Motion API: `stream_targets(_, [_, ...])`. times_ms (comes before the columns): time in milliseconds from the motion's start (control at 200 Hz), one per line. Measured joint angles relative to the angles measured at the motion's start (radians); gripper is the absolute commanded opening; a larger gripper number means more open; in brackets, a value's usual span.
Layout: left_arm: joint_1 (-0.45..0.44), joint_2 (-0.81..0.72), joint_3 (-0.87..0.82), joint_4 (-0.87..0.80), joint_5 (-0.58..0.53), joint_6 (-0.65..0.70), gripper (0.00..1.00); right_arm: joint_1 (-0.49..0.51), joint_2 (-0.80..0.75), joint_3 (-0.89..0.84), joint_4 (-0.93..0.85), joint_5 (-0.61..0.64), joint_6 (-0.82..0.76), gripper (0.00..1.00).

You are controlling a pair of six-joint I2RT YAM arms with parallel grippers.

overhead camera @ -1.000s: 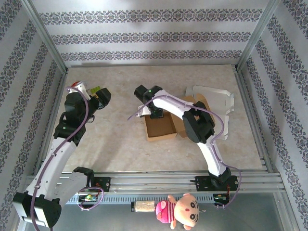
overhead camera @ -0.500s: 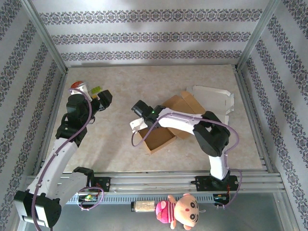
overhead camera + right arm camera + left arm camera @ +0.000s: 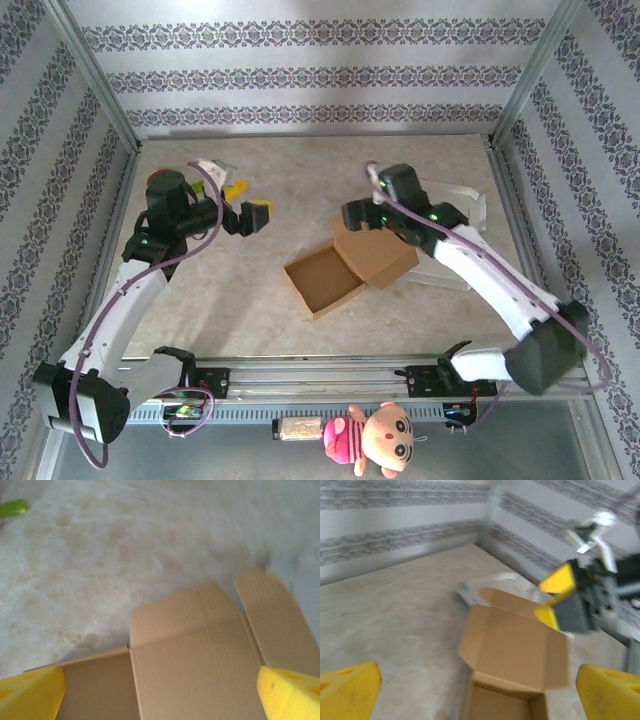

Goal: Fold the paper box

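Observation:
I should move my right gripper back toward my base, then down onto the lid's near edge.
The brown paper box lies in mid-table with its tray [image 3: 322, 281] open upward and its lid [image 3: 376, 250] raised at a slant toward the back right. My left gripper [image 3: 247, 202] hovers left of the box, open, yellow fingertips [image 3: 347, 690] wide apart and nothing between them. The left wrist view looks at the tray [image 3: 500, 705] and raised lid [image 3: 515, 647], with the right gripper [image 3: 565, 597] behind. My right gripper [image 3: 353, 215] hangs above the lid's far corner, open; its fingertips [image 3: 292, 692] frame the lid [image 3: 195, 652] below.
A flat white sheet [image 3: 447, 196] lies at the back right, partly under the right arm. A green scrap [image 3: 12, 506] sits far left on the marble top. A plush doll [image 3: 378, 436] hangs at the front rail. Patterned walls close three sides.
The right gripper has let go of the box and pulled back up to the right. The box has turned and settled. The left gripper has swung right toward the box.

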Motion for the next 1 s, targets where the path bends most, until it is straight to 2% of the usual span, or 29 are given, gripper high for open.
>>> stream_targets(105, [-0.129, 0.010, 0.027, -0.098, 0.039, 0.169, 1.00, -0.077, -0.173, -0.155, -0.071, -0.016, 0.247, 0.98])
stream_targets(225, [-0.295, 0.059, 0.055, -0.213, 0.036, 0.382, 1.00, -0.192, -0.372, -0.315, -0.143, -0.040, 0.415, 0.98])
stream_targets(305, [-0.354, 0.097, 0.056, -0.253, 0.037, 0.471, 1.00, -0.270, -0.446, -0.407, -0.151, -0.084, 0.489, 0.98])
stream_targets(395, [-0.392, 0.136, 0.056, -0.267, 0.033, 0.535, 1.00, -0.314, -0.443, -0.496, -0.121, -0.142, 0.542, 0.95])
stream_targets(545, [-0.428, 0.161, 0.056, -0.270, 0.014, 0.585, 1.00, -0.330, -0.348, -0.564, -0.029, -0.216, 0.570, 0.74])
stream_targets(665, [-0.435, 0.161, 0.056, -0.272, -0.026, 0.596, 0.99, -0.333, -0.270, -0.561, 0.047, -0.249, 0.523, 0.58])
stream_targets(765, [-0.436, 0.162, 0.057, -0.276, -0.067, 0.585, 0.99, -0.333, -0.227, -0.559, 0.119, -0.263, 0.469, 0.32])
stream_targets(885, [-0.435, 0.184, 0.093, -0.301, -0.137, 0.519, 0.99, -0.332, -0.189, -0.542, 0.197, -0.283, 0.398, 0.21])
stream_targets(999, [-0.398, 0.227, 0.166, -0.341, -0.212, 0.374, 0.99, -0.323, -0.141, -0.466, 0.230, -0.321, 0.238, 0.14])
